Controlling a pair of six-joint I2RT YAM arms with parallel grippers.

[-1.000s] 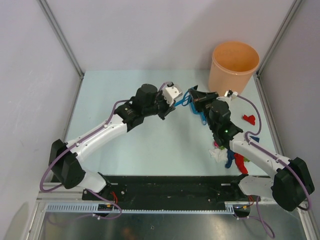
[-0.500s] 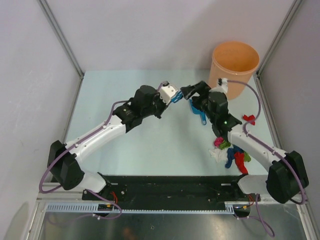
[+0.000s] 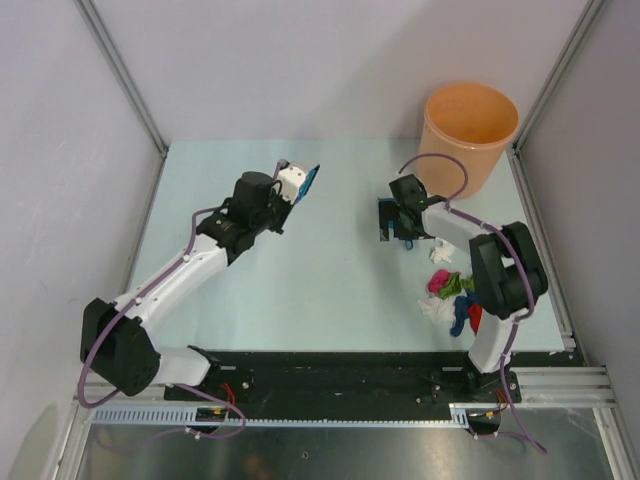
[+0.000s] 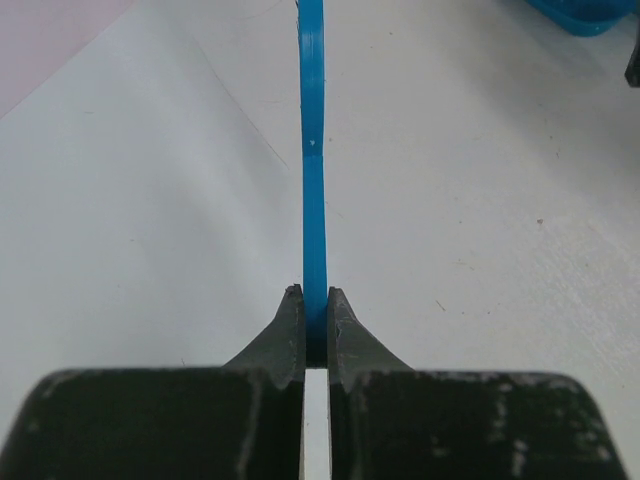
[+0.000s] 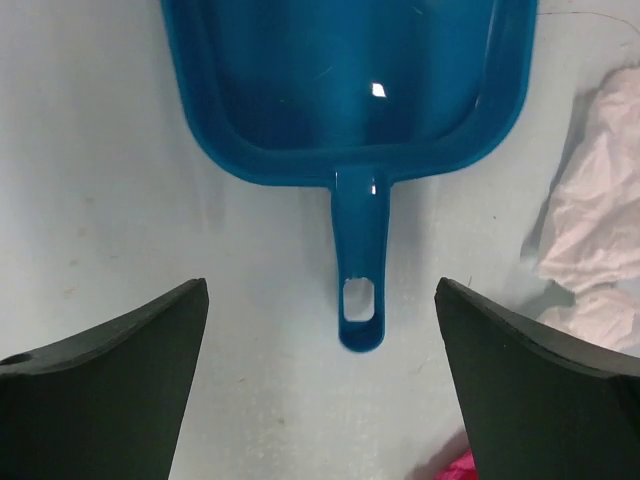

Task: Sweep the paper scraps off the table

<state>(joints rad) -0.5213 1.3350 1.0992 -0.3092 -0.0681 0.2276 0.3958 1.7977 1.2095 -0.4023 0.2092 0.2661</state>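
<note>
My right gripper lowers its open fingers around the narrow part between pan and hole (image 5: 360,237) next and closes, since the dustpan's handle below already lies between them.
The paper scraps (image 3: 450,290) lie heaped, pink, green, white and red, at the right front of the table (image 3: 300,270), with one white wad (image 3: 440,253) behind them. A white wad (image 5: 600,230) also shows to the right in the right wrist view. My left gripper (image 4: 315,295) is shut on a blue hand brush (image 4: 312,150), seen edge-on and held above the table's left middle (image 3: 310,180). A blue dustpan (image 5: 350,80) lies flat on the table. My right gripper (image 5: 322,290) hangs open over its handle (image 5: 360,290), fingers wide on either side and apart from it.
An orange bucket (image 3: 470,130) stands at the back right corner of the table. Metal frame posts rise at both back corners. The black rail (image 3: 330,375) with the arm bases runs along the near edge.
My right gripper has let go of the blue hand brush, leaving it to my left gripper, and has moved over the dustpan, which lies on the table. The left arm has drawn away to the left with the blue hand brush.
</note>
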